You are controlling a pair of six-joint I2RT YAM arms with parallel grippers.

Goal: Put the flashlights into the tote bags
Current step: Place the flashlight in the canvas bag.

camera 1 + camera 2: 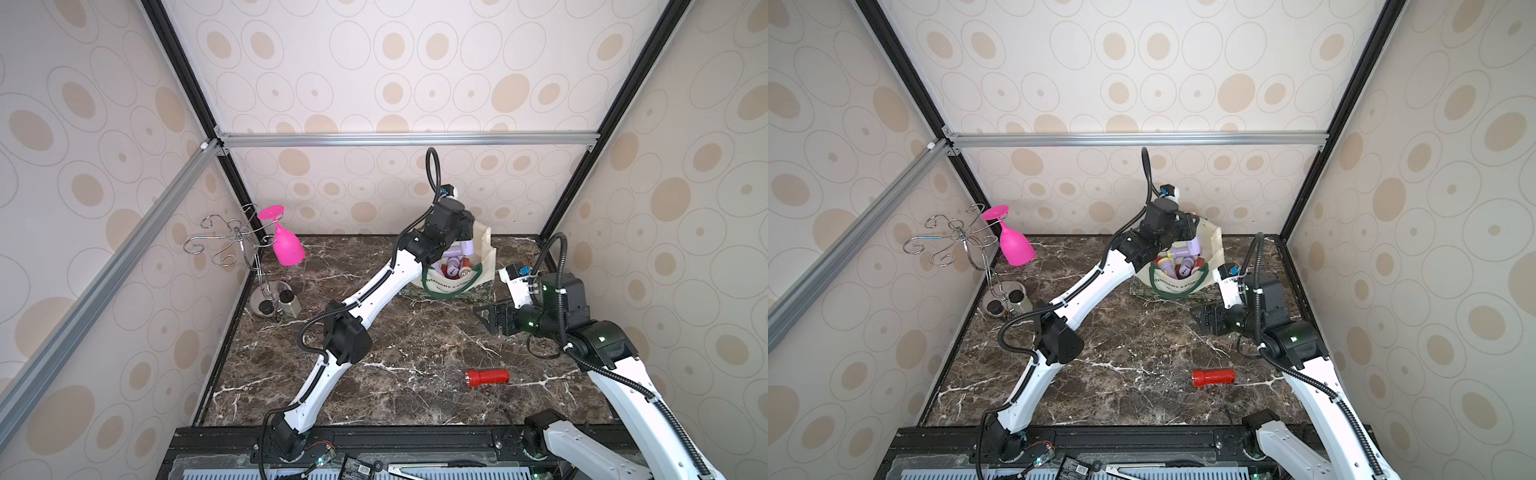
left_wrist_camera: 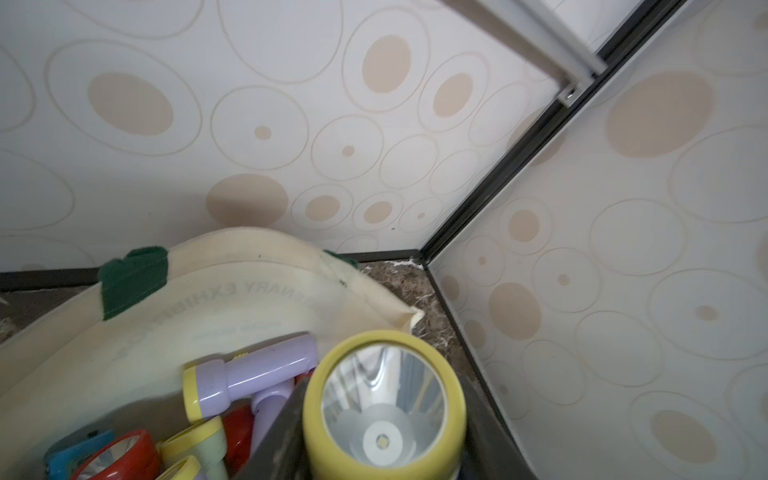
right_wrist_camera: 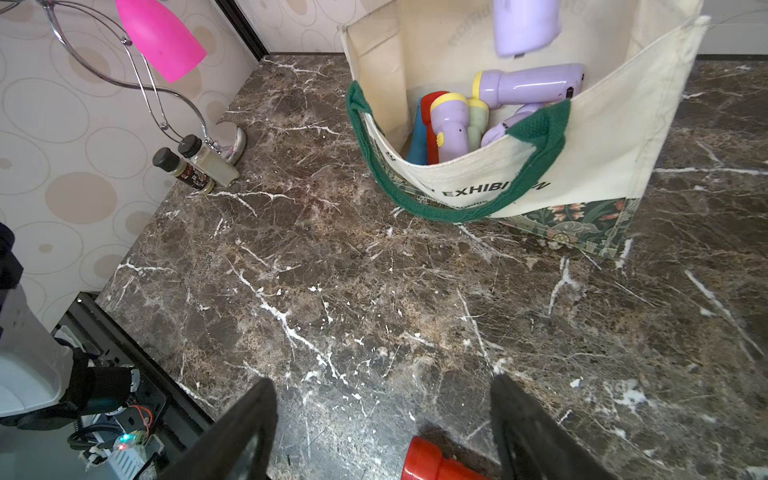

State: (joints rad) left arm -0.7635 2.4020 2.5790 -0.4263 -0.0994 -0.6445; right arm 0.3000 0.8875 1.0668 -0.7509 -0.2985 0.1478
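Observation:
The lilac flashlight [image 2: 384, 411] is still hanging above the others inside, so my left gripper should next go down into the opening of the cream tote bag [image 2: 260, 388] and let go of it.
The cream tote bag [image 1: 485, 249] [image 1: 1213, 245] [image 3: 602, 137] stands open at the back right of the marble table, with several lilac, red, green and blue flashlights [image 1: 455, 266] [image 3: 528, 85] inside. My left gripper [image 2: 386, 419] hangs over the bag's mouth, shut on a lilac flashlight [image 2: 384, 411] [image 3: 525, 25] whose yellow-ringed head faces the wrist camera. A red flashlight [image 1: 487, 378] [image 1: 1212, 377] [image 3: 432, 461] lies on the table at the front right. My right gripper [image 1: 484, 318] [image 1: 1200, 318] [image 3: 382, 386] is open above the table, between the bag and the red flashlight, holding nothing.
A chrome rack [image 1: 232, 241] with a pink goblet [image 1: 284, 245] hanging on it stands at the back left. Two spice jars [image 1: 286, 303] [image 3: 195, 166] sit by its base. Patterned walls close in the table on three sides, and a black rail [image 1: 415, 436] runs along the front.

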